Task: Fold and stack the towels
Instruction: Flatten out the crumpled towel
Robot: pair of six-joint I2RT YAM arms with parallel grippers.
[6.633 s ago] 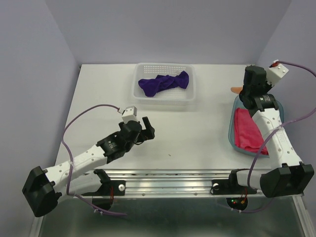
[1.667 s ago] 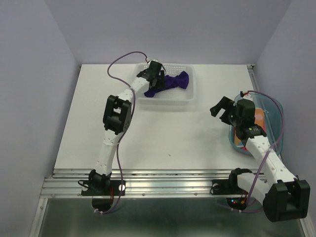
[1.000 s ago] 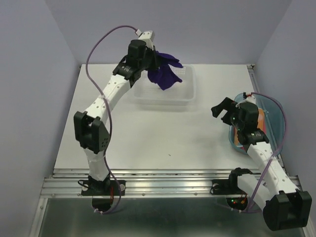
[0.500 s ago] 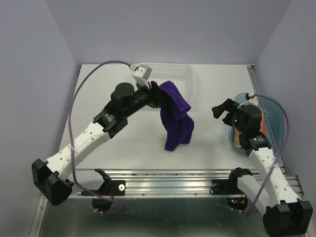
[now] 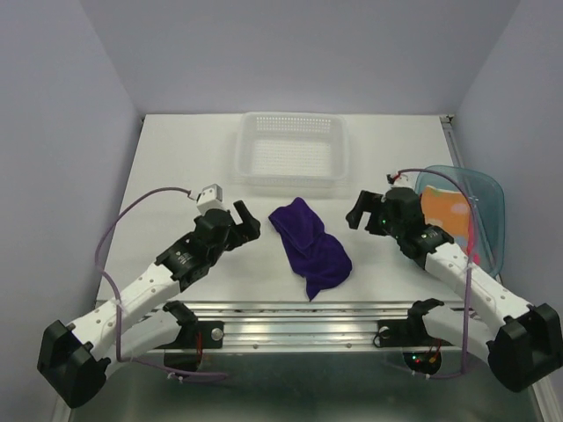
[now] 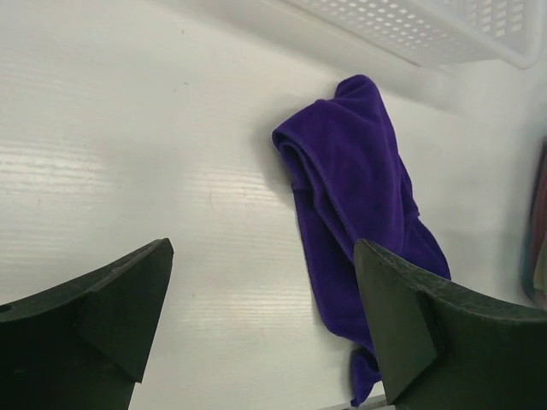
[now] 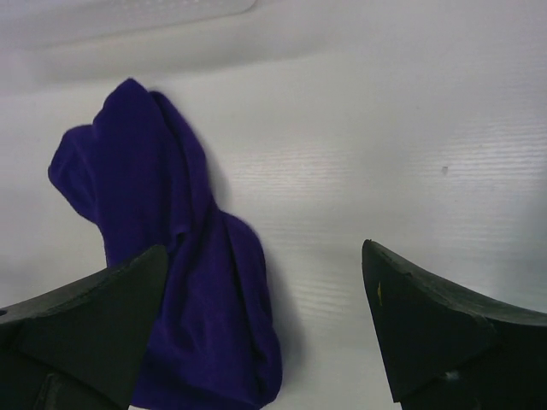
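Observation:
The purple towel's near corner (image 5: 313, 293) (image 6: 363, 382) is below my left gripper and to its right in the top view. I need to lower my left gripper back toward the bar onto that corner next.
The dark purple towel (image 5: 310, 246) lies crumpled in a long heap on the white table, near the front edge and between my two arms. My left gripper (image 5: 249, 221) stands open just left of it, holding nothing. The left wrist view shows the purple towel (image 6: 359, 196) ahead and partly behind the right finger. My right gripper (image 5: 354, 211) is open just right of the towel, also empty. In its wrist view the purple towel (image 7: 171, 256) lies toward the left finger. An orange polka-dot towel (image 5: 444, 207) lies in the teal tray (image 5: 493, 198) at the right.
The white perforated basket (image 5: 290, 154) stands at the back centre with nothing in it; its corner shows as the basket (image 6: 427, 26) in the left wrist view. The metal rail (image 5: 299, 316) runs along the table's front edge.
My left arm lifted the purple towel out of the basket, swung it to the front of the table and let go, its jaws opening. The right arm moved left toward the towel.

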